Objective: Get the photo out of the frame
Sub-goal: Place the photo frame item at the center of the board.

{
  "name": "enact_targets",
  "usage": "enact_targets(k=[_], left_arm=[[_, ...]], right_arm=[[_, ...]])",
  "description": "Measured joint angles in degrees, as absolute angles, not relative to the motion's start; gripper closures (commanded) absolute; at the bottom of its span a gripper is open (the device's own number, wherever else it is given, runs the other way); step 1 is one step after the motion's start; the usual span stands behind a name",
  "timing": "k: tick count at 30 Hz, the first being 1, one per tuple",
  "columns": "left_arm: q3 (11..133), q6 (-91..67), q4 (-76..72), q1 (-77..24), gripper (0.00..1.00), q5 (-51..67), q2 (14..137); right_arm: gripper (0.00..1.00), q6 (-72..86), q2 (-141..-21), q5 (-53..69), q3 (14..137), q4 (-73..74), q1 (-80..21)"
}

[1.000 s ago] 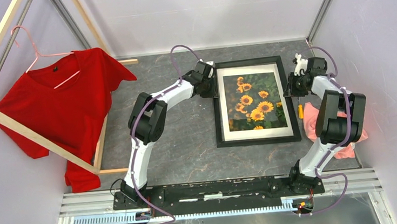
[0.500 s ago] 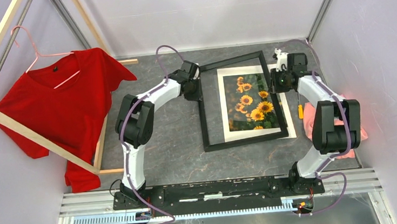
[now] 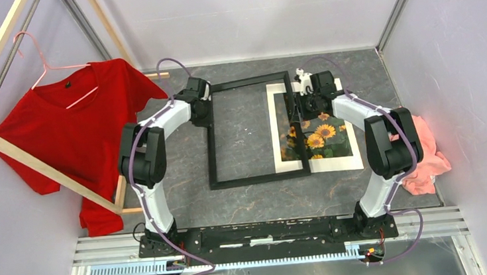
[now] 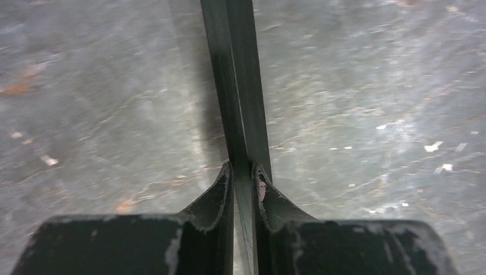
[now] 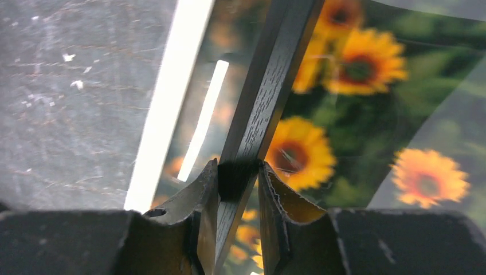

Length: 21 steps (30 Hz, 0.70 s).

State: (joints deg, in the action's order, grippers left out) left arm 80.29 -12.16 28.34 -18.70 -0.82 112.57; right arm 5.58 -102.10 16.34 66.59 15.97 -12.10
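Note:
My right gripper should bring the held rail past the white mat toward the red T-shirt and down onto bare table, because it still crosses above the photo [image 3: 327, 133].
The black frame [image 3: 258, 178] hangs empty between my two grippers, shifted left of the photo. My left gripper [image 3: 204, 111] is shut on its left rail, seen as a thin dark bar [image 4: 235, 86] running away between the left gripper [image 4: 243, 172] fingers. My right gripper [image 3: 302, 103] is shut on the right rail [image 5: 269, 86], which crosses above the photo. The sunflower photo [image 3: 327, 133] lies flat on the table inside its white mat [image 3: 326, 165]. In the right wrist view the photo [image 5: 355, 114] fills the background behind the right gripper [image 5: 238, 172].
A red T-shirt [image 3: 87, 131] hangs on a pink hanger from the pale wooden rack [image 3: 2, 142] at the left. A pink cloth [image 3: 426, 155] lies crumpled at the right edge of the grey table [image 3: 253, 203], behind the right arm.
Both arms have carried the frame leftward, off the photo and mat. The photo and mat stayed on the table. Both grips are unchanged.

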Motion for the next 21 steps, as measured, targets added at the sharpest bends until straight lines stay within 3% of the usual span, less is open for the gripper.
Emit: enact_targets(k=[21], left_arm=[[70.7,-0.9,27.0,-2.3,0.97,-8.0,105.5]], right_arm=[[0.64,14.2,-117.9,25.3,79.4,9.5,-26.3]])
